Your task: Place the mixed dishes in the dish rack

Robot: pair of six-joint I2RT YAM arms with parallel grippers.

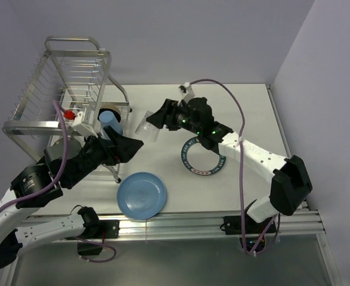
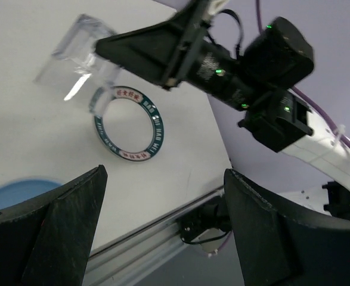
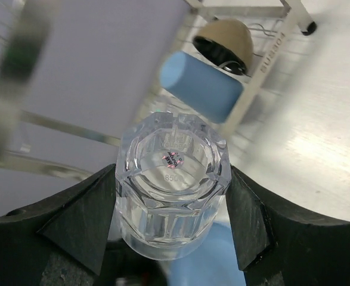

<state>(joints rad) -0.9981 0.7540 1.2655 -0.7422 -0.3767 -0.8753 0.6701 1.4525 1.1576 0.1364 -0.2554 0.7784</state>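
Note:
The glass goes left in the top view next, tipping down in my right gripper for release at the light-blue cup's near side, as the bowl [image 3: 225, 44] takes the cup's far side.
My right gripper [image 1: 152, 121] is shut on a clear glass [image 1: 145, 130], held on its side in the air just right of the dish rack [image 1: 49, 89]. The right wrist view shows the glass [image 3: 172, 179] clamped between both fingers, its base toward the camera. It also shows in the left wrist view [image 2: 79, 50]. A light-blue cup [image 1: 110, 123] and a small bowl [image 3: 225, 44] lie in the rack's lower tier. My left gripper [image 1: 132, 145] is open and empty, next to the rack's front leg. The light-blue plate [image 1: 142, 195] and the white plate with a lettered rim [image 1: 203, 158] lie flat on the table. A second glass is not visible.
The rack's silver frame [image 3: 270, 53] stands close ahead of the held glass. My left arm [image 1: 73, 164] lies along the rack's front. Walls close the table at the back and right. The aluminium rail [image 1: 180, 223] runs along the near edge.

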